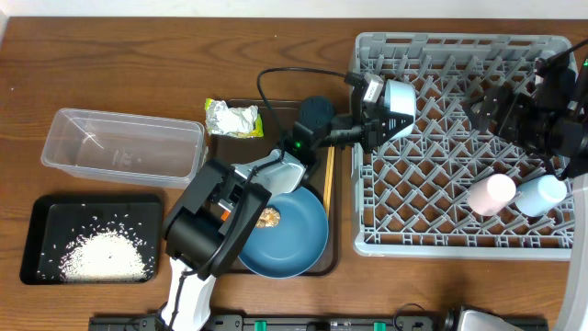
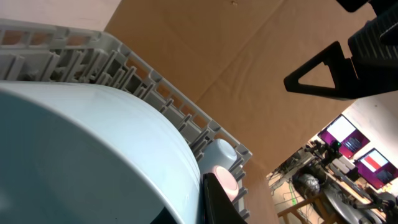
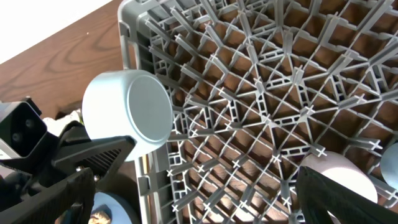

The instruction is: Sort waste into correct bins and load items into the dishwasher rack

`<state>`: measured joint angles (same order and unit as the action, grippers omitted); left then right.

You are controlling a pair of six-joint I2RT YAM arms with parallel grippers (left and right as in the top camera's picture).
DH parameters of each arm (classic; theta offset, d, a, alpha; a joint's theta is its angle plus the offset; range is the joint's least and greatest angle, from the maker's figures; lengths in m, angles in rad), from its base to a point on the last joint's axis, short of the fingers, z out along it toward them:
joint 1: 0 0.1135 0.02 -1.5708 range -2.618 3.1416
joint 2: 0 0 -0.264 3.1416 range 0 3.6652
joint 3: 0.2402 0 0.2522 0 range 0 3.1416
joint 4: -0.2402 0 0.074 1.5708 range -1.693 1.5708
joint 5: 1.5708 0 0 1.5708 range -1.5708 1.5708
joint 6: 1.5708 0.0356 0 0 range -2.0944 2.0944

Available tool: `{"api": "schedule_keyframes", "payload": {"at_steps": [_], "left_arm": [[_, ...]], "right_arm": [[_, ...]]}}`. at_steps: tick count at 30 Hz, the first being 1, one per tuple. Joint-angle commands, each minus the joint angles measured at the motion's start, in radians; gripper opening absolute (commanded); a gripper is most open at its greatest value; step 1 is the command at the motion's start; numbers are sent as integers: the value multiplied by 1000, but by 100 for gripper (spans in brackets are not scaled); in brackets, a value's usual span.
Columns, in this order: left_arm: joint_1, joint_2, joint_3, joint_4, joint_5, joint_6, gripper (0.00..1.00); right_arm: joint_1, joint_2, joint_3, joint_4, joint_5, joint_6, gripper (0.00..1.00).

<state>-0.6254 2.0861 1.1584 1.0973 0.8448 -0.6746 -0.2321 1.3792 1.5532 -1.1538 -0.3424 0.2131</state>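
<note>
My left gripper will lower the small white bowl among the pegs (image 1: 394,116), into the empty slots beside the rack's edge by the brown tray.
My left gripper (image 1: 386,110) is shut on the small white bowl (image 1: 399,97), holding it on its side over the left edge of the grey dishwasher rack (image 1: 441,156). In the left wrist view the bowl (image 2: 81,155) fills the lower left of the frame beside one black finger (image 2: 217,202). The right wrist view shows the bowl (image 3: 127,115) above the rack (image 3: 261,93). My right gripper (image 1: 496,112) hangs open and empty over the rack's far right. A pink cup (image 1: 491,193) and a light blue cup (image 1: 540,193) stand in the rack. The blue plate (image 1: 294,241) carries a brown food lump (image 1: 269,217).
Wooden chopsticks (image 1: 328,175) lie on the dark brown tray (image 1: 276,110) beside the plate. A crumpled wrapper (image 1: 231,118) sits at that tray's far left corner. The clear tub (image 1: 124,147) stands to the left, and the black tray (image 1: 55,216) below it holds rice (image 1: 103,256).
</note>
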Motion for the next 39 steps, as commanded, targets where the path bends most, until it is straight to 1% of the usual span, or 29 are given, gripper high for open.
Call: {"api": "schedule_keyframes", "payload": {"at_steps": [1, 5, 23, 24, 25, 26, 27, 29, 30, 32, 39], "left_arm": [[-11, 9, 26, 9, -21, 27, 6], [-28, 11, 26, 4, -23, 27, 6], [-27, 73, 26, -15, -15, 26, 6], [-27, 73, 26, -15, -15, 26, 9], [-27, 73, 26, -14, -16, 23, 17], [-26, 72, 26, -14, -15, 23, 30], [-25, 72, 26, -14, -15, 23, 41], [-20, 72, 26, -21, -14, 23, 59], [-17, 72, 26, -28, -11, 23, 62], [-9, 72, 26, -42, -11, 14, 64], [27, 61, 26, -89, 16, -22, 64]], "right_arm": [[-7, -5, -3, -5, 7, 7, 96], [-7, -5, -3, -10, 7, 7, 96], [-7, -5, -3, -37, 6, 7, 96], [-7, -5, -3, -39, 6, 7, 96], [-7, -5, -3, -41, 6, 7, 96], [-7, -5, -3, -43, 6, 7, 97], [-7, -5, -3, -43, 6, 7, 96], [-7, -5, -3, -43, 6, 7, 97], [-7, -5, -3, -43, 6, 7, 97], [-7, -5, -3, -43, 6, 7, 97], [-7, -5, -3, -43, 6, 7, 98]]}}
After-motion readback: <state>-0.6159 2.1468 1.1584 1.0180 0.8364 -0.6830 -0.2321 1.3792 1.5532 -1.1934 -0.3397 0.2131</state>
